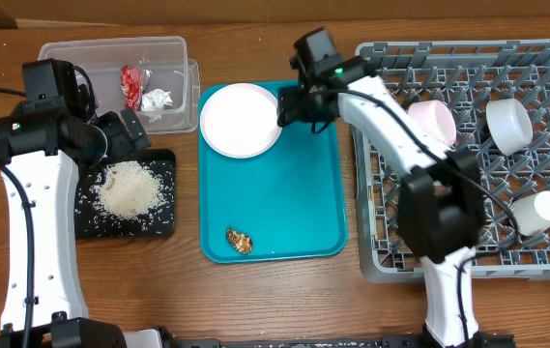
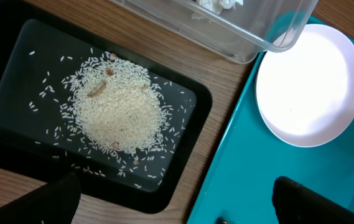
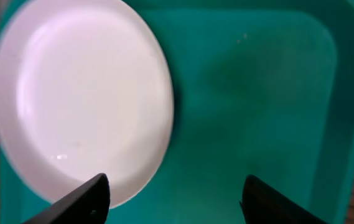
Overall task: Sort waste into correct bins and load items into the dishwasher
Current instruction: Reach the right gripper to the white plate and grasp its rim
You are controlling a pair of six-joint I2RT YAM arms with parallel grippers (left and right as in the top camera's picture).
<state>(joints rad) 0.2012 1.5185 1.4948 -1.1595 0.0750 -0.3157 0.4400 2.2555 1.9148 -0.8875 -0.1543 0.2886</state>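
My right gripper lowers over the plate's edge nearest the dish rack (image 3: 166, 124) next, since that edge lies below it, between its open fingers in the wrist view.
A large white plate (image 1: 241, 119) lies in the far left corner of the teal tray (image 1: 284, 203). My right gripper (image 1: 299, 106) hovers open at the plate's right edge; in the right wrist view its left finger (image 3: 86, 199) overlaps the plate (image 3: 83, 99), with nothing between the fingers. A brown food scrap (image 1: 240, 241) lies at the tray's near end. White rice (image 1: 131, 188) is heaped in the black tray (image 1: 163, 159). My left gripper (image 1: 125, 135) stands open above it. The clear tub (image 1: 110, 53) holds a red wrapper (image 1: 132, 85) and a white tissue (image 1: 156, 100).
The grey dish rack (image 1: 390, 232) at the right holds two small bowls (image 1: 432, 120) (image 1: 509, 126) and a white cup (image 1: 535, 211). My right arm reaches over the rack's left side. The tub, black tray and teal tray sit close together.
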